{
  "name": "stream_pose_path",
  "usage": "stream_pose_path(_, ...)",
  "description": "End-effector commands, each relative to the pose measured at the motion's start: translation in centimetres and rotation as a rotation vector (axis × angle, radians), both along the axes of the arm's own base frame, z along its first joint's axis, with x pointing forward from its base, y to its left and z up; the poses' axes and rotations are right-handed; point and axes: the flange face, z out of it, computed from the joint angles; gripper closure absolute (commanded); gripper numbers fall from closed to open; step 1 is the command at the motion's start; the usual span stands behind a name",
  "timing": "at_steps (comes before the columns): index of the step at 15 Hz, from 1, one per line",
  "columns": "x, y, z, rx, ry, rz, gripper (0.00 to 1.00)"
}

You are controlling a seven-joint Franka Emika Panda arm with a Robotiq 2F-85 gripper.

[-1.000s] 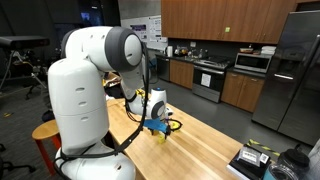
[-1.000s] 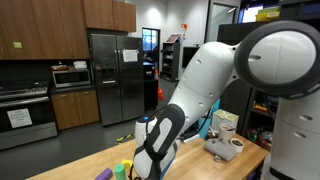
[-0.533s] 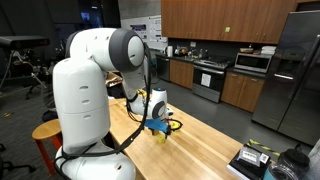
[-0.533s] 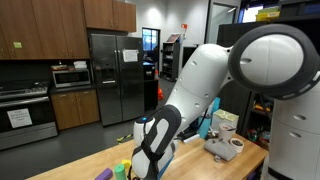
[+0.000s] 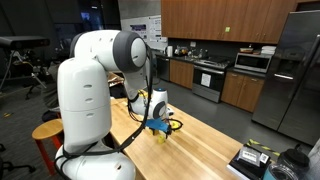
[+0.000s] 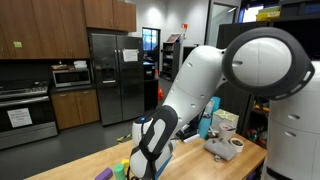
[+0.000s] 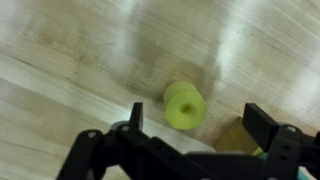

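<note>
My gripper comes down around the yellow-green cylinder's hollow top (image 7: 186,108) next and closes there, since the piece stands upright below, between the open fingers.
A yellow-green cylinder (image 7: 185,104) with a hollow top stands on the wooden table (image 7: 70,60), just ahead of my gripper (image 7: 198,118). The gripper is open, its two black fingers (image 7: 262,122) spread wide on either side of the cylinder, which lies left of the midline and touches neither. In an exterior view the gripper (image 5: 157,124) hangs low over the table (image 5: 200,150), with the yellow-green piece (image 5: 160,137) right under it. In an exterior view the forearm covers the gripper; a yellow-green piece (image 6: 122,170) and a purple one (image 6: 134,164) show beside it.
A grey cloth with a cup (image 6: 228,147) and a blue bottle (image 6: 205,127) sit at one end of the table. Dark objects (image 5: 252,160) lie near the other end. A wooden stool (image 5: 45,130) stands beside the robot base. Kitchen counters, a stove and a fridge line the back.
The arm's shoulder and upper links have shifted slightly sideways. The gripper stays low over the table and open, and the cylinder has not moved.
</note>
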Motion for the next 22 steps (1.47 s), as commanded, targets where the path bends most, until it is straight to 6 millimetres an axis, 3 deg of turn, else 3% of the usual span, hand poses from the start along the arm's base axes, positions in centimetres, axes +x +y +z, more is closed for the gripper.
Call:
stream_pose_path(1,0.6,-0.3,-0.3,-0.007,-0.007,-0.007,0.00)
stream_pose_path(15,1.0,-1.4,-1.5,0.001,0.007,-0.038,0.00)
stream_pose_path(16,1.0,-1.4,-1.6,0.001,0.008,-0.040,0.24)
stream_pose_path(18,0.9,-1.5,-1.7,0.000,0.010,-0.041,0.32)
stream_pose_path(22,0.8,-1.6,-2.0,0.000,0.015,-0.044,0.64)
